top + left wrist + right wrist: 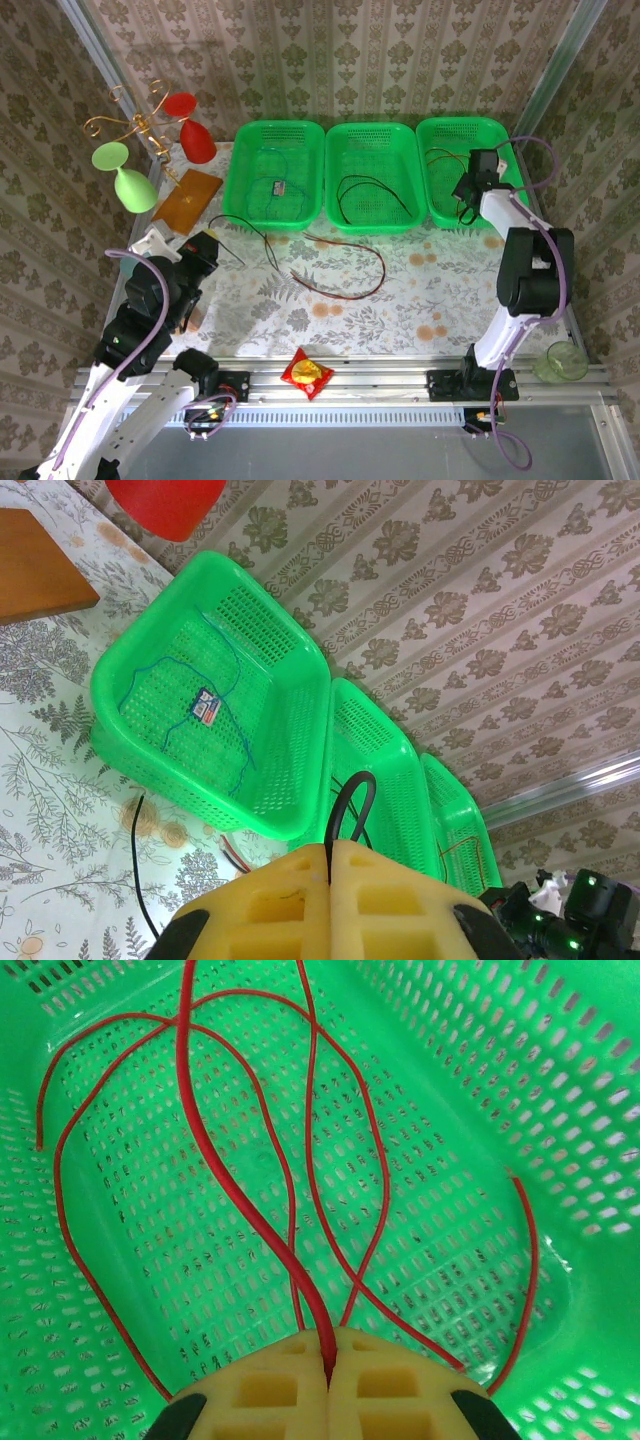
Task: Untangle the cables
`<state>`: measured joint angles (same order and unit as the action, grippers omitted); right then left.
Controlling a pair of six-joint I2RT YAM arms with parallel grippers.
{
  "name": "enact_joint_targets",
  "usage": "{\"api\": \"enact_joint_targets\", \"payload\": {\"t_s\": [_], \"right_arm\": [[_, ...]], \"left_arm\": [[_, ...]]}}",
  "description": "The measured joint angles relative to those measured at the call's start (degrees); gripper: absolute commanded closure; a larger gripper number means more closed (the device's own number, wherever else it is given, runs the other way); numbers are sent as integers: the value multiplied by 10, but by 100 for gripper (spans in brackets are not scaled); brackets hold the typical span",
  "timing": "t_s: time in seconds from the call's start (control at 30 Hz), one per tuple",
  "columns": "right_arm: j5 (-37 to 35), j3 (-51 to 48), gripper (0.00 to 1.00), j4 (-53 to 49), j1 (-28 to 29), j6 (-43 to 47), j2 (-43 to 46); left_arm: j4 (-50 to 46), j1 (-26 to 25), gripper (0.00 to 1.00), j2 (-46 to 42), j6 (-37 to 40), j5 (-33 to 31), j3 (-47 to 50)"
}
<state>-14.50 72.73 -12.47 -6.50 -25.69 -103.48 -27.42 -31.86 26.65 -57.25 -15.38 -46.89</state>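
Note:
Red coils already lie spread across the bottom of the green basket, so I will next lower my right gripper toward it and release the red cable there.
Three green baskets stand in a row at the back. The left basket [233, 170] holds a thin blue-green wire [238, 715] with a small tag. A black cable [372, 184] lies in the middle basket [372, 128]. My left gripper [330, 848] is shut on a black cable [354, 798], which loops up from its pads; from above it [205, 246] is over the table's left side, the cable [252, 230] trailing towards the left basket. My right gripper [328, 1348] hangs inside the right basket [460, 124], shut on a red cable [215, 1160] that coils over the basket floor. A red-and-black pair [362, 290] curves across the table.
At the back left, a red glass [197, 140] and a green glass [135, 186] hang upside down from a gold wire stand [135, 122], with an orange-brown board [188, 198] beside them. A red snack packet [307, 373] sits on the front rail. A green cup [560, 362] stands at the near right.

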Motion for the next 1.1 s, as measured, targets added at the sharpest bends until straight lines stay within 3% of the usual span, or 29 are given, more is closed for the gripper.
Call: {"api": "enact_joint_targets", "payload": {"t_s": [0.33,0.57,0.6,0.7,0.8,0.87,1.07,1.1], "right_arm": [[15,92,100,-23,0,-11,-46],[30,125,100,-77,-1,-39,-141],[32,125,95,-89,-1,-41,-150],[35,143,58,-125,-4,-42,-170],[47,150,33,-135,-8,-44,-172],[53,148,24,-134,-11,-47,-168],[59,125,16,-135,-14,-46,-105],[59,122,10,-135,-14,-47,-85]], "left_arm": [[-5,0,100,-4,0,0,0],[-6,0,100,-4,0,0,0],[-6,0,100,-5,0,0,0],[-7,0,100,-9,0,0,0],[-9,0,100,-10,0,0,0],[-9,0,100,-10,0,0,0],[-36,0,100,9,26,1,-39],[-40,0,100,20,35,1,-59]]}}
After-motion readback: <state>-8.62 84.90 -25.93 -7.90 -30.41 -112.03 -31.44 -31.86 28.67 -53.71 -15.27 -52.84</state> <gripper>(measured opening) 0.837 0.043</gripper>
